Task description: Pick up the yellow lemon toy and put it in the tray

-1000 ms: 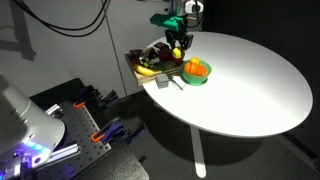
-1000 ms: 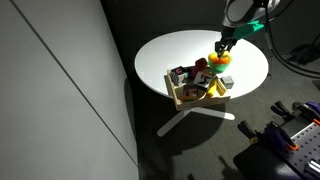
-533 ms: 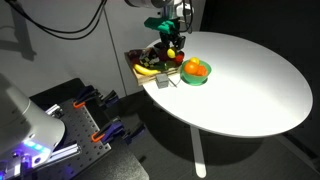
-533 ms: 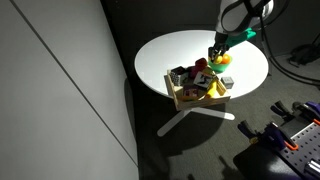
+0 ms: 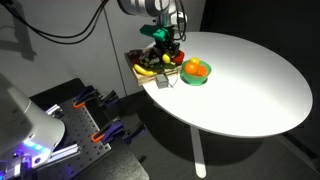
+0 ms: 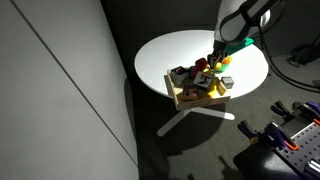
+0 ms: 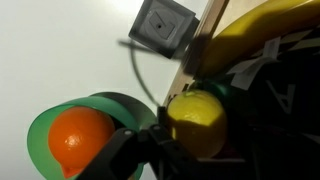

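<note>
The lemon in the gripper hangs right beside the tray's rim, so the gripper needs to carry it farther over the tray's inside (image 5: 156, 63) (image 7: 256, 100) next, away from the green bowl.
My gripper (image 7: 195, 150) is shut on the yellow lemon toy (image 7: 198, 120), which fills the lower middle of the wrist view. In both exterior views the gripper (image 5: 167, 50) (image 6: 212, 66) hangs over the tan tray (image 5: 141, 71) (image 6: 182, 100) at the table's edge, at the side nearest the green bowl (image 5: 197, 73) (image 6: 219, 68). The lemon shows as a small yellow spot (image 5: 169, 56) between the fingers. The tray's rim (image 7: 190, 75) lies just beside the lemon in the wrist view.
The green bowl (image 7: 45, 130) holds an orange fruit (image 7: 82, 138). The tray holds several toys, among them a banana (image 7: 250, 35) and a red fruit (image 6: 199, 64). A small grey square block (image 7: 162, 25) lies on the white round table (image 5: 250, 75).
My gripper has carried the lemon from near the green bowl sideways and down, over the tray.
</note>
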Tool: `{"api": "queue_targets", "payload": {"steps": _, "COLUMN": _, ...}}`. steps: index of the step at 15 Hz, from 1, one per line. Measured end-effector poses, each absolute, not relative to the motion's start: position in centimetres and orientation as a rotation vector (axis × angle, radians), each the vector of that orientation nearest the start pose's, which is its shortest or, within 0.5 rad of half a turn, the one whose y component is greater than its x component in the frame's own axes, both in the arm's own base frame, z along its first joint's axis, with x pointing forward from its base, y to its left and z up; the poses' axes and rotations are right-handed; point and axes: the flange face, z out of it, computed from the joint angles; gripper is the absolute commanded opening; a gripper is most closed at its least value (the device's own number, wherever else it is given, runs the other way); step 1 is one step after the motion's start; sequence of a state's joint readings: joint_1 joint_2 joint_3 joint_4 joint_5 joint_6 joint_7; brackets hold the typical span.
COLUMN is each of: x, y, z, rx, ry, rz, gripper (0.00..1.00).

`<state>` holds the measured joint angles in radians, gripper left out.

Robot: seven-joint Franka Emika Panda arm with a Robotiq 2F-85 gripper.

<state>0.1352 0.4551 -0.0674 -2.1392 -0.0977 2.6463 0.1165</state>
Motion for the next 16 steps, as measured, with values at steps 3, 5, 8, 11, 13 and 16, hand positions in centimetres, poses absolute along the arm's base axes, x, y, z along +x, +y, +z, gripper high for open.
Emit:
{"api": "queue_targets", "payload": {"steps": 3, "x": 57.2, "y": 4.2, "z": 18.8, "rx": -3.212, "ry": -0.072, "rz": -0.091, "gripper": 0.34}}
{"api": "queue_targets", "payload": {"steps": 5, "x": 57.3, "y": 4.3, "z": 18.6, "rx": -3.210, "ry": -0.075, "rz": -0.105, "gripper": 0.34}}
{"api": "queue_targets", "payload": {"steps": 8, "x": 57.4, "y": 4.7, "z": 18.6, "rx": -3.206, "ry": -0.073, "rz": -0.128, "gripper": 0.34}}
{"api": "queue_targets", "payload": {"steps": 11, "x": 57.4, "y": 5.6, "z": 18.7, "rx": -3.204, "ry": -0.079, "rz": -0.136, "gripper": 0.34}}
{"api": "queue_targets", "payload": {"steps": 13, "x": 57.3, "y": 6.1, "z": 18.7, "rx": -3.203, "ry": -0.089, "rz": -0.137, "gripper": 0.34}}
{"api": "queue_targets", "payload": {"steps": 16, "x": 57.2, "y": 6.8, "z": 18.6, "rx": -3.203, "ry": -0.099, "rz": -0.135, "gripper": 0.85}}
